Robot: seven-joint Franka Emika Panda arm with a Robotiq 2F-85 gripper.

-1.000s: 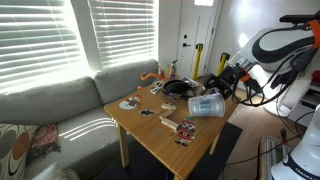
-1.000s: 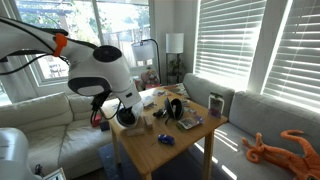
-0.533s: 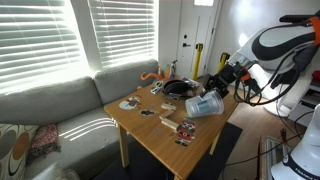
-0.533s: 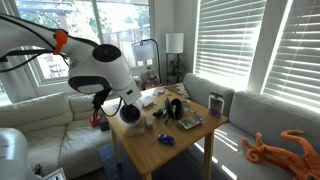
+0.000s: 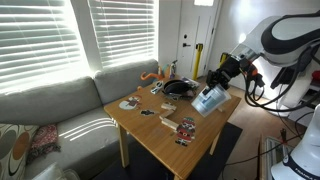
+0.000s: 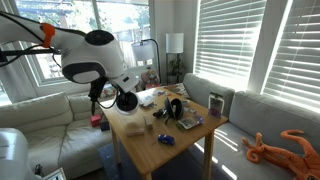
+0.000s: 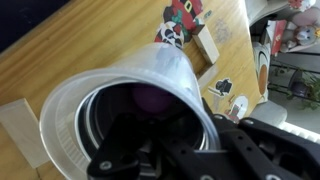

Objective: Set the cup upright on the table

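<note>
I need to carry the tilted cup outward with my gripper to the far part of the tabletop by the sofa, turn it upright on the way, and release it next.
The cup (image 5: 207,101), a pale see-through tumbler, hangs tilted just above the right end of the light-wood table (image 5: 165,148), its mouth turned up toward the arm. My gripper (image 5: 222,83) is shut on its rim. In the wrist view the cup (image 7: 150,75) fills the frame mouth-first, and I look down into it. My gripper (image 7: 185,128) pinches the rim wall at the lower right, with dark fingers (image 7: 140,160) reaching inside. In the exterior view that shows the table (image 6: 150,150) from the far side, the cup shows just below the arm's wrist.
A dark round bowl (image 5: 178,88) sits just behind the cup. Small boxes and cards (image 5: 185,128) lie about the tabletop, and some show in the wrist view (image 7: 190,25). A grey sofa (image 5: 50,110) borders the table. An orange toy (image 6: 275,148) lies on the sofa.
The jaws closed on the cup's rim. The cup, which lay on its side on the table, has been lifted and tipped so its base points down toward the tabletop.
</note>
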